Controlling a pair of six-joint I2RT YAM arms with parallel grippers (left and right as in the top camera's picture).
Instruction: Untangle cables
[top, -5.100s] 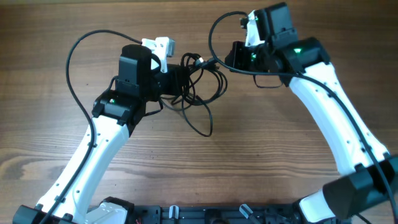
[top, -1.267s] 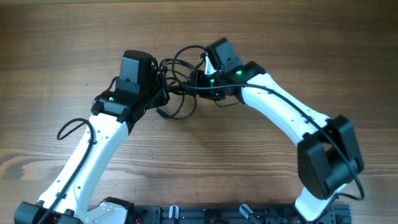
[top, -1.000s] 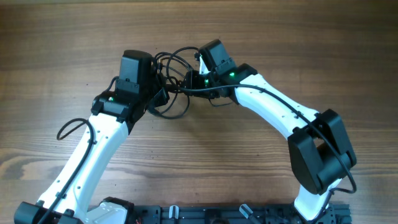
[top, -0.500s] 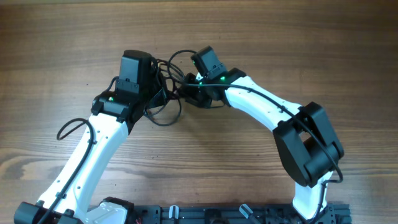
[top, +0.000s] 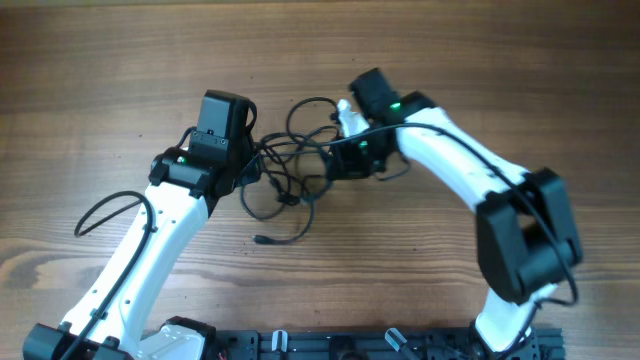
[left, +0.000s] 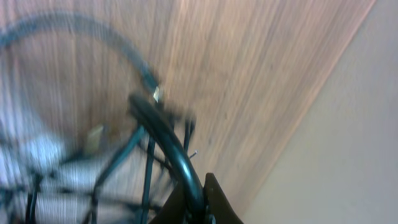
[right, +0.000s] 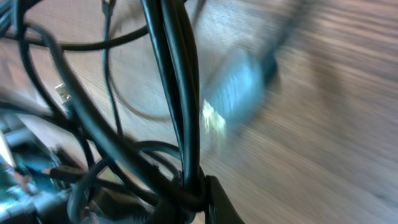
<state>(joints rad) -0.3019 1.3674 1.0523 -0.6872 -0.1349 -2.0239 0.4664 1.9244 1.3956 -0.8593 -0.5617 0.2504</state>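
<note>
I will next pull my right gripper outward, away from my left gripper, and then let go of the bunch of cables, because the cables still cross in a tangle between both grippers.
A tangle of thin black cables (top: 290, 165) is held up above the wooden table between the two grippers, with one loose plug end (top: 262, 239) trailing toward the front. My left gripper (top: 255, 165) is shut on a black cable strand (left: 166, 144) at the left side of the tangle. My right gripper (top: 335, 160) is shut on a bunch of cable strands (right: 177, 93) at the right side. Both wrist views are blurred. A small silver plug tip (right: 61, 92) shows in the right wrist view.
The wooden table (top: 450, 60) runs all round the tangle. The thicker arm wire (top: 100, 210) loops out beside the left arm. A black rail (top: 330, 345) lies along the front edge.
My right gripper has moved down and in toward the middle with its strands. A plug end has dropped out onto the table toward the front. The left gripper has shifted and moved lower.
</note>
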